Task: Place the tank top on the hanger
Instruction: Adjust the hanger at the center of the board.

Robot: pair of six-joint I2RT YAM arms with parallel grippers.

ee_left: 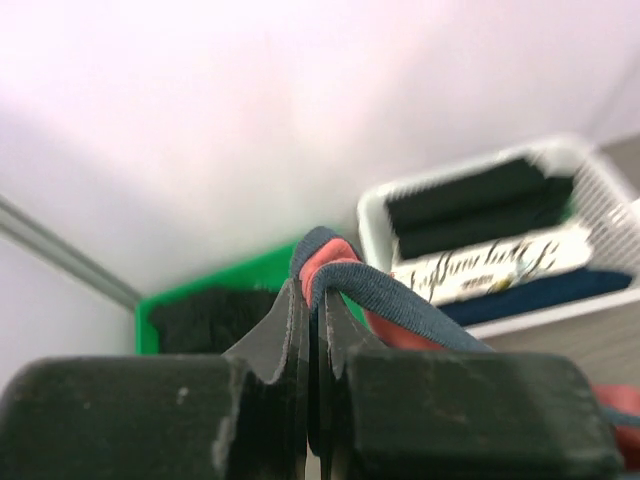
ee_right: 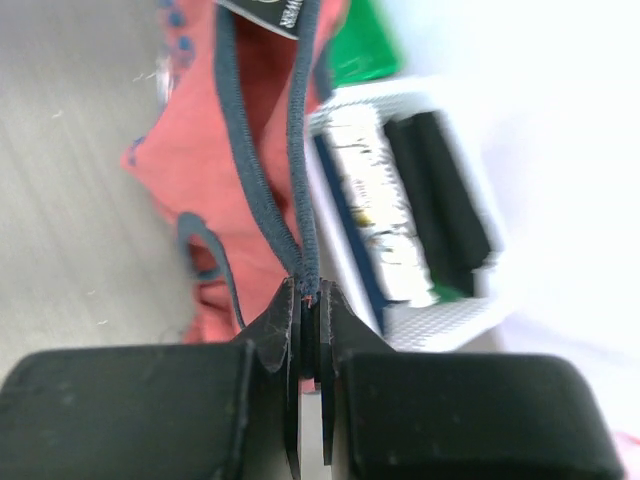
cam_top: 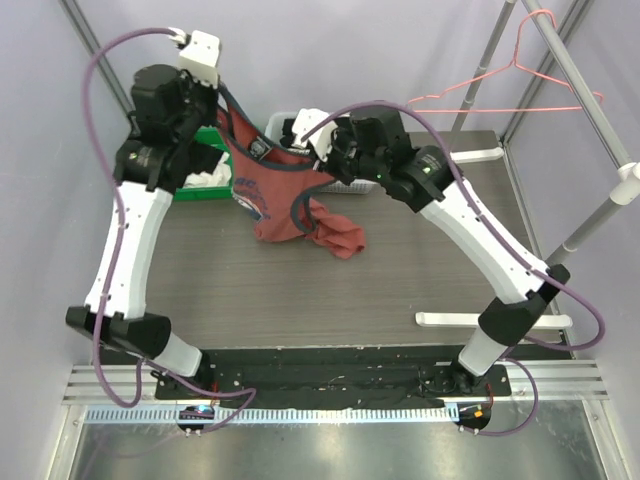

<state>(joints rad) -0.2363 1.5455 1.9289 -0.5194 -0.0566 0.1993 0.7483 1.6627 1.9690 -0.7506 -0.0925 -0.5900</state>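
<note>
The open tabletop in front of the white basket is below my left gripper, to its right in the top view. I need to lower the gripper's strap of the tank top there next and release it.
The rust-red tank top [cam_top: 272, 185] with navy trim hangs between my two grippers above the table, its hem dragging on the surface. My left gripper [cam_top: 226, 98] is shut on one shoulder strap [ee_left: 330, 265] at the upper left. My right gripper [cam_top: 322, 170] is shut on the navy trim of the other strap [ee_right: 305, 270]. The pink wire hanger [cam_top: 520, 85] hangs from a metal rail at the back right, well apart from the shirt.
A white basket [ee_left: 470, 190] with folded black clothes and a white printed cloth stands at the back behind the shirt. A green bin [cam_top: 200, 185] holds dark clothes at the back left. The clothes rail [cam_top: 590, 105] and its uprights stand along the right side.
</note>
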